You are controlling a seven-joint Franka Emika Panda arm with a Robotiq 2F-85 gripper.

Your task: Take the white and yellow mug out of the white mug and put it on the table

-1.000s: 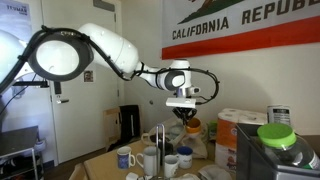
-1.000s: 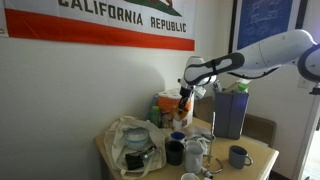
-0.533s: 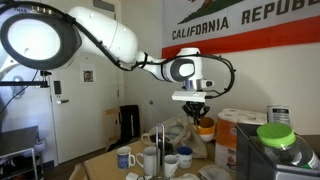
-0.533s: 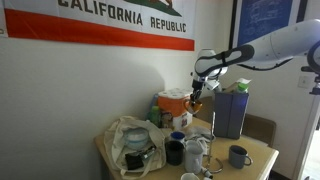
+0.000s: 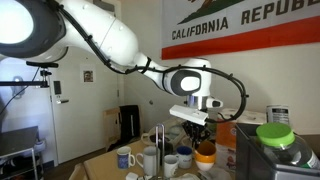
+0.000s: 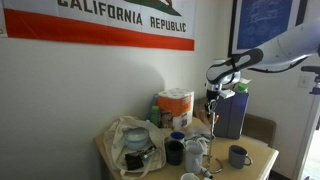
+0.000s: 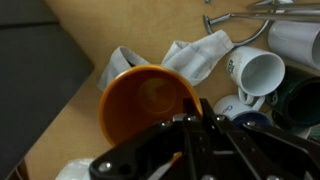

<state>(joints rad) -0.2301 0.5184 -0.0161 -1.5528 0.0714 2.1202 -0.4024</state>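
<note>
My gripper brings the mug back and down next, then releases its rim there. This is because free tabletop [image 6: 226, 152] beside the grey cup lies below my gripper and back from it.
My gripper [image 5: 200, 133] is shut on the rim of the white and yellow mug [image 5: 205, 150] and holds it in the air above the table [image 5: 100, 166]. In the wrist view the mug's orange inside [image 7: 145, 105] faces the camera, with my gripper [image 7: 190, 122] clamped on its right rim. In the other exterior view my gripper [image 6: 211, 102] hangs to the right of the mug cluster, over the table [image 6: 262, 160]. A white mug with blue print [image 7: 255, 72] lies to the left, apart from the held mug.
Several mugs and a grey cup [image 5: 150, 158] stand grouped on the table. A white cloth [image 7: 190, 55] lies under the held mug. Paper towel rolls [image 5: 236, 126], a green-lidded jar [image 5: 277, 136], a plastic bag [image 6: 130, 140] and a blue bin [image 6: 230, 112] stand around.
My gripper has carried the white and yellow mug sideways away from the mug cluster and lower toward the table. The mugs on the table have not moved.
</note>
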